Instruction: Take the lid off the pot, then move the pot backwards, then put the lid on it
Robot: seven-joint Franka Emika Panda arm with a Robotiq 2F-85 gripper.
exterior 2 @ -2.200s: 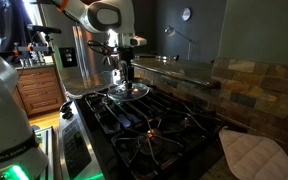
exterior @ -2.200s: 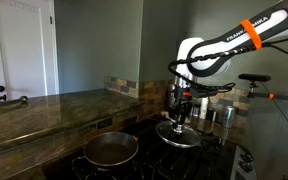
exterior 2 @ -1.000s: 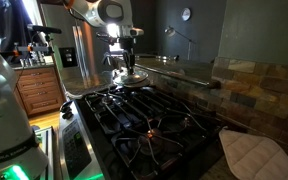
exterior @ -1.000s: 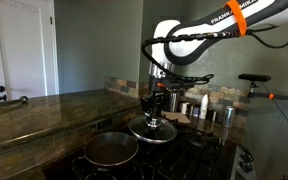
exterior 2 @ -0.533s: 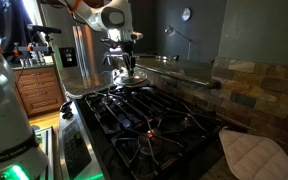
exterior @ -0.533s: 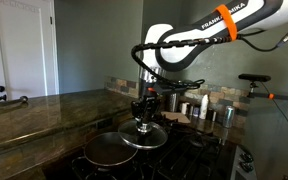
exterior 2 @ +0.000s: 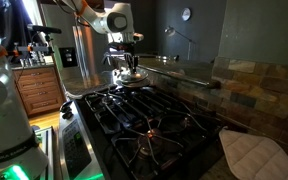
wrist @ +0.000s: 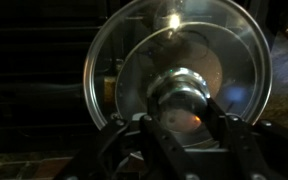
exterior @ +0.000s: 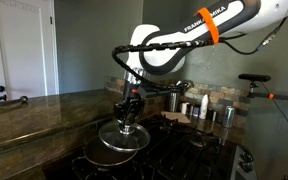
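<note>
My gripper is to move the lid next toward the side where the pot's rim is uncovered, then lower it onto the pot [exterior: 108, 151].
The glass lid [exterior: 124, 137] with its shiny rim hangs level just above the pot [exterior: 96, 153], which sits on a front burner of the stove and shows at its near-left rim. My gripper [exterior: 127, 119] is shut on the lid's central knob. In the wrist view the lid [wrist: 134, 60] fills the picture and the gripper [wrist: 185, 112] clamps the knob [wrist: 182, 92] between both fingers [wrist: 144, 135]. In an exterior view the gripper [exterior 2: 125, 66] holds the lid [exterior 2: 130, 82] over the far end of the stove; the pot shows just beneath it there.
Black burner grates [exterior 2: 149, 120] cover the stove. Tall steel canisters [exterior: 175, 99] and small bottles [exterior: 204, 108] stand at the back by the tiled wall. A stone counter [exterior: 34, 112] runs alongside. A quilted pot holder [exterior 2: 250, 152] lies at one stove corner.
The arm has carried the lid sideways and slightly upward across the stove, from over the neighbouring burner to just above the pot. The grip on the knob is unchanged.
</note>
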